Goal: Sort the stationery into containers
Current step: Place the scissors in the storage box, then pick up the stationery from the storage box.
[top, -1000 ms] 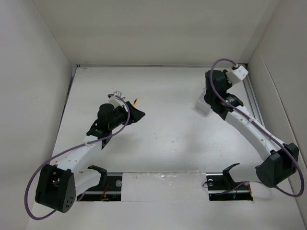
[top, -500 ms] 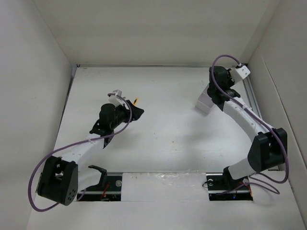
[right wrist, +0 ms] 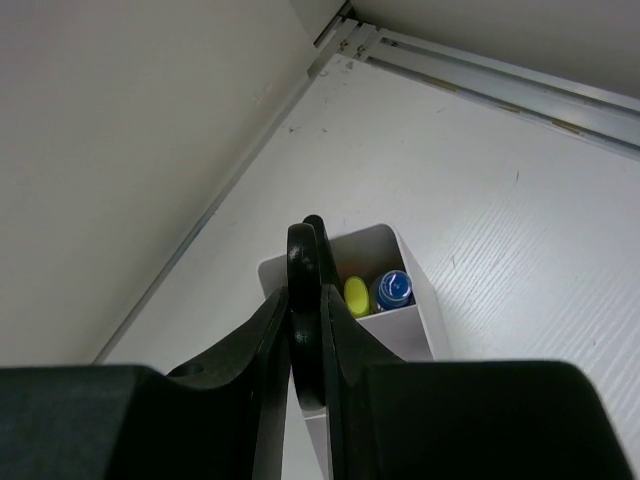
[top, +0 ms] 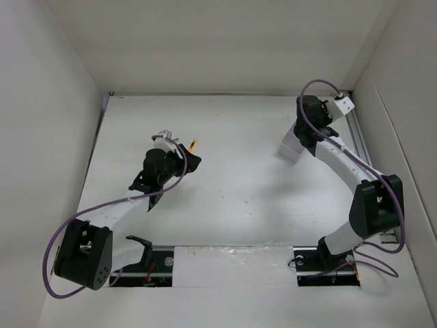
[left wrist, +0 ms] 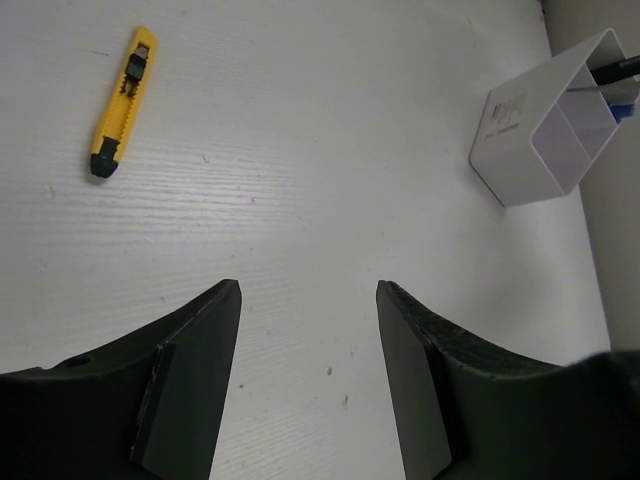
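The cutter-like item lies outward and below, clear on the bare tabletop, so my left gripper next needs to reach out and lower onto its near black end (left wrist: pixel 105 156).
The white two-compartment box (top: pixel 289 145) stands at the back right. My right gripper (right wrist: pixel 308 300) is shut on the black handle loops of the scissors (right wrist: pixel 305 262) and holds them directly over the box (right wrist: pixel 425 312). A yellow pen (right wrist: pixel 356 296) and a bluish pen (right wrist: pixel 395 288) stand in the far compartment. My left gripper (left wrist: pixel 308 288) is open and empty above bare table, left of centre (top: pixel 193 162). A yellow-and-black cutter-like item (left wrist: pixel 122 100) lies ahead of it to the left; it also shows in the top view (top: pixel 193 144). The box (left wrist: pixel 540 140) shows there with a dark marker tip (left wrist: pixel 618 69).
White walls enclose the table on the left, back and right. A metal rail (top: pixel 358 140) runs along the right edge close to the box. The arm bases and cable slots (top: pixel 150 263) sit along the near edge.
The right arm has folded its elbow in and carried the gripper with the scissors slightly back, over the box. The left gripper has stayed in about the same place.
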### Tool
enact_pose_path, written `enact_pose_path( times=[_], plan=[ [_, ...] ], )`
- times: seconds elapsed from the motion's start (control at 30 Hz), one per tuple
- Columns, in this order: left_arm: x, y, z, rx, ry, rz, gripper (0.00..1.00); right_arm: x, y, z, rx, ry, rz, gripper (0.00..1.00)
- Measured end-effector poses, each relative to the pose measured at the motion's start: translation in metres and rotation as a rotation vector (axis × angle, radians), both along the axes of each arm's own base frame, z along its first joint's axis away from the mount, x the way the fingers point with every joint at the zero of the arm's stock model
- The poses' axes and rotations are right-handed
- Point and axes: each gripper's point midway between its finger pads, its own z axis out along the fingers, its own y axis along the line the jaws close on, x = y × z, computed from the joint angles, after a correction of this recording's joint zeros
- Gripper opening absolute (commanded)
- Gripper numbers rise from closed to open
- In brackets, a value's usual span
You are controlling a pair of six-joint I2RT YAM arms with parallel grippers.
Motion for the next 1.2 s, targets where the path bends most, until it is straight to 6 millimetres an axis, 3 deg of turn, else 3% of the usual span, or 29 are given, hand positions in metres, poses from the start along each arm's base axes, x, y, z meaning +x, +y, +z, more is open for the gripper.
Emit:
enact_pose_path(
  times=[0.03,0.13,0.4,0.47,0.6,0.7,0.73,0.77,0.87,1.07,1.17,1.2],
  plan=[
    [0.001,0.002,-0.002,0.007,0.005,0.014,0.53,0.000,0.000,-0.001,0.004,-0.006,-0.003,0.22],
    [0.002,0.008,-0.007,0.026,0.019,0.047,0.53,-0.001,0.000,-0.008,0.017,-0.006,-0.008,0.36],
    [0.008,0.021,-0.021,0.088,0.076,0.115,0.53,-0.011,0.001,-0.025,0.053,0.002,-0.003,0.59],
    [0.014,0.024,-0.021,0.107,0.086,0.141,0.53,-0.015,0.004,-0.018,0.062,-0.011,0.008,0.59],
    [0.022,0.031,-0.023,0.136,0.101,0.185,0.53,-0.029,0.020,0.016,0.099,-0.101,0.057,0.58],
    [0.032,0.036,-0.027,0.168,0.124,0.224,0.51,-0.049,0.043,0.044,0.135,-0.176,0.134,0.24],
    [0.035,0.036,-0.029,0.177,0.132,0.234,0.49,-0.056,0.051,0.053,0.150,-0.201,0.166,0.03],
    [0.040,0.038,-0.031,0.190,0.140,0.245,0.49,-0.063,0.058,0.059,0.163,-0.218,0.199,0.00],
    [0.056,0.039,-0.037,0.233,0.167,0.271,0.48,-0.081,0.075,0.068,0.208,-0.254,0.282,0.00],
    [0.091,0.039,-0.068,0.345,0.238,0.288,0.46,-0.104,0.099,0.051,0.255,-0.227,0.420,0.01],
    [0.098,0.041,-0.087,0.396,0.280,0.288,0.46,-0.110,0.113,0.045,0.275,-0.210,0.482,0.18],
    [0.099,0.041,-0.093,0.409,0.295,0.285,0.46,-0.111,0.118,0.045,0.282,-0.208,0.502,0.29]
  ],
)
